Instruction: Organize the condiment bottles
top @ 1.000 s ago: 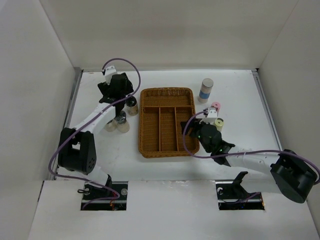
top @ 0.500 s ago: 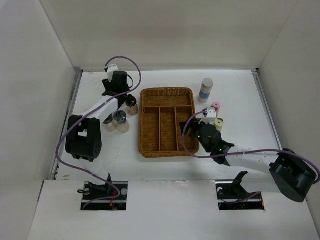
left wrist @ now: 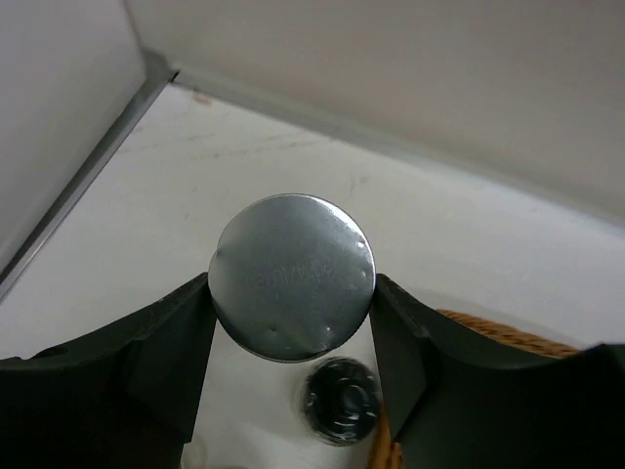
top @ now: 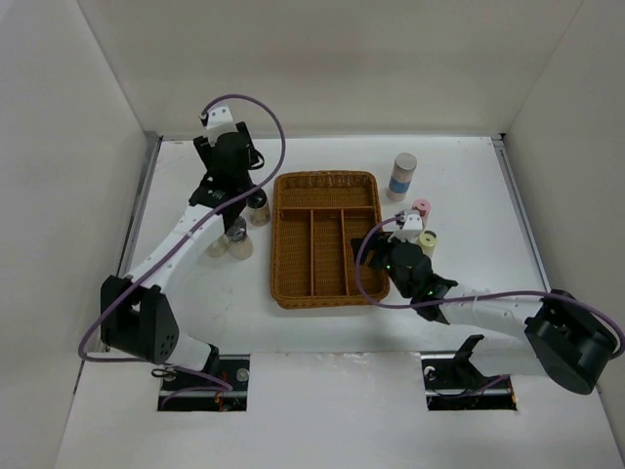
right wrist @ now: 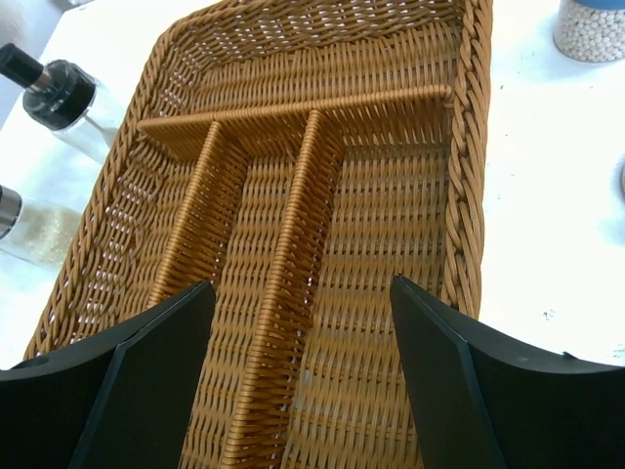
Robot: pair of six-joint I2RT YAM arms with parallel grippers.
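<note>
My left gripper goes to the right in the top view next and brings the bottle down into the tray's far section [top: 302,191], since that section stands empty.
My left gripper [left wrist: 293,293] is shut on the round silver cap of a bottle [left wrist: 293,264] and holds it above the table at the back left, beside the wicker tray [top: 293,283]. In the top view the left gripper [top: 234,191] hides that bottle. A black-topped shaker [left wrist: 340,401] stands below it, also seen in the top view [top: 259,207]. Two more shakers [top: 234,236] stand left of the tray. A grey-capped blue-banded cylinder [top: 401,176], a pink-capped bottle [top: 421,208] and a cream bottle [top: 428,242] stand right of it. My right gripper [right wrist: 301,288] is open and empty over the tray's near right part.
The brown wicker tray [right wrist: 469,166] has dividers and nothing in it. White walls close the table at the back and both sides; the left wall [left wrist: 59,117] is close to my left gripper. The right arm [top: 488,308] lies low across the near right.
My left arm has swung and risen near the back left corner with the silver-capped bottle between its fingers. The right arm has hardly moved.
</note>
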